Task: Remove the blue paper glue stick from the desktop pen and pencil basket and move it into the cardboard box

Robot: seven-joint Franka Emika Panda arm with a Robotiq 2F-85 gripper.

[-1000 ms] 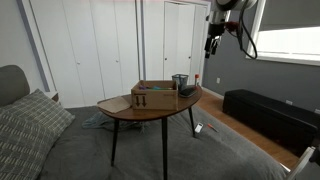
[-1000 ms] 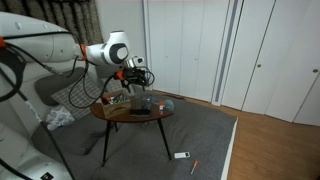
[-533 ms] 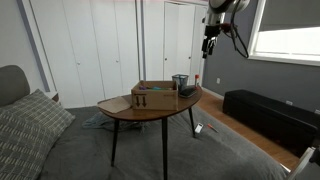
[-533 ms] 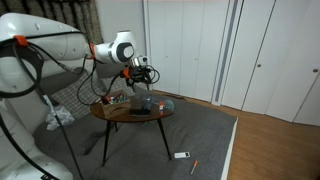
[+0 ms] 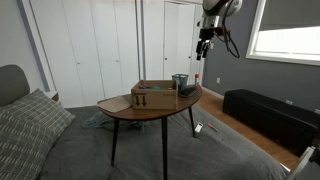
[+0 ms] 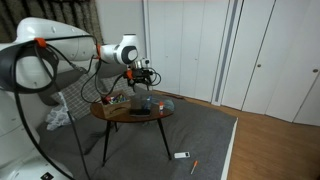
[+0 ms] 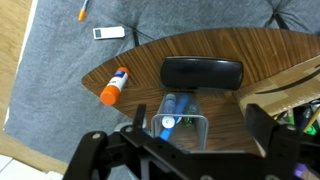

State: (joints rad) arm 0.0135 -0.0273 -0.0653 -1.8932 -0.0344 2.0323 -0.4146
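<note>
I should lower my gripper toward the basket and close it around the blue glue stick's white end (image 7: 168, 122), because that end faces up inside the open basket.
The dark pen and pencil basket (image 7: 181, 126) stands on the round wooden table and shows from above in the wrist view. The blue glue stick (image 7: 172, 110) leans inside it beside other pens. The basket also shows in an exterior view (image 5: 180, 83) next to the cardboard box (image 5: 152, 96). A corner of the box shows at the right edge of the wrist view (image 7: 303, 100). My gripper (image 7: 180, 150) is open and empty. It hangs high above the basket in both exterior views (image 5: 202, 48) (image 6: 141, 74).
A flat black case (image 7: 202, 72) lies on the table beyond the basket. A white glue stick with an orange cap (image 7: 114, 86) stands near the table's edge. A white object (image 7: 109, 32) and an orange pen (image 7: 82, 12) lie on the grey carpet.
The gripper has drifted sideways toward a spot over the basket and stays high and open. Nothing on the table has moved.
</note>
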